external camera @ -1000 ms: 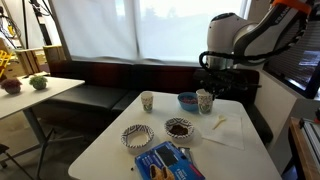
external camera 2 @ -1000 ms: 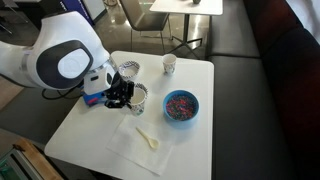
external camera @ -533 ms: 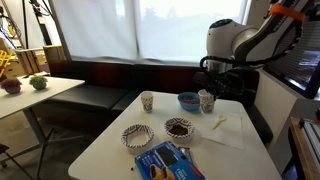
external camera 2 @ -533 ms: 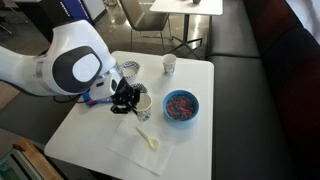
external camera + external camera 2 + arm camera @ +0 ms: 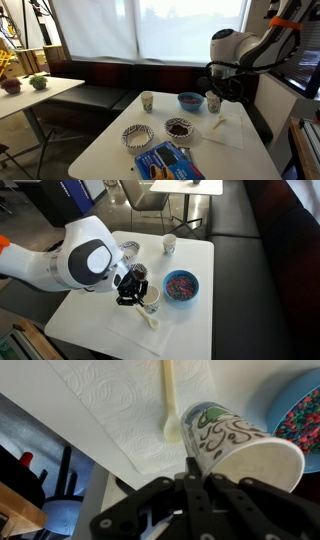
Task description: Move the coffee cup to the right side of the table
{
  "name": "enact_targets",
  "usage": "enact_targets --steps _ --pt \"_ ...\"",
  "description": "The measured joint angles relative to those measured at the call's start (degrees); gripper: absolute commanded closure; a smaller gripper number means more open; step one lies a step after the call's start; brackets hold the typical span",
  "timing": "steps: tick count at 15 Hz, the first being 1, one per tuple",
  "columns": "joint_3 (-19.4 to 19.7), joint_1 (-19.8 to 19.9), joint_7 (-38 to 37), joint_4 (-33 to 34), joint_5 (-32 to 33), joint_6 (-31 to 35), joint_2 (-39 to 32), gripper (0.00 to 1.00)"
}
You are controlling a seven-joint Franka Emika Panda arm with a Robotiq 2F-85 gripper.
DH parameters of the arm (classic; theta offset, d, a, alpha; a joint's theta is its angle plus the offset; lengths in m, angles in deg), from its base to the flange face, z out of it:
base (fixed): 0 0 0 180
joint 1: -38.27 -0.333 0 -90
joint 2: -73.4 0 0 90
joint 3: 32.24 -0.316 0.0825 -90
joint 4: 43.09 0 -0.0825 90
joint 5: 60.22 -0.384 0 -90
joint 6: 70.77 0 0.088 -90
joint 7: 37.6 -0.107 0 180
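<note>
I need to lower the cup with my gripper next, onto the edge of the napkin by the blue bowl [image 5: 210, 118], and let go of it there, because the cup is hanging above the table.
My gripper [image 5: 214, 97] is shut on the coffee cup [image 5: 213, 103], a whitish paper cup with grey-green markings, and holds it above the white table [image 5: 100, 150]. In an exterior view the cup [image 5: 151, 299] hangs beside the blue bowl [image 5: 181, 285], over the edge of a paper napkin [image 5: 140, 325]. In the wrist view the jaws [image 5: 195, 475] clamp the cup's rim [image 5: 235, 445], with the cup tilted. The table also shows in an exterior view [image 5: 205, 330].
A creamier-tan cup [image 5: 147, 101] stands at the table's far side. Two patterned paper bowls [image 5: 136, 135] [image 5: 180, 128] and a blue packet [image 5: 165, 160] lie near the front. A pale plastic spoon [image 5: 170, 400] lies on the napkin [image 5: 110, 400]. A small table with potted plants [image 5: 25, 85] stands apart.
My gripper has carried the coffee cup a little sideways and down, beside the blue bowl, over the napkin's edge. Nothing else has moved.
</note>
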Motion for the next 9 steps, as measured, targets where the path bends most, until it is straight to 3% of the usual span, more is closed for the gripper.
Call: enact_targets --steps 9 --pt "1.0 1.2 -11.6 1.2 8.8 9.4 -6.1 0.99"
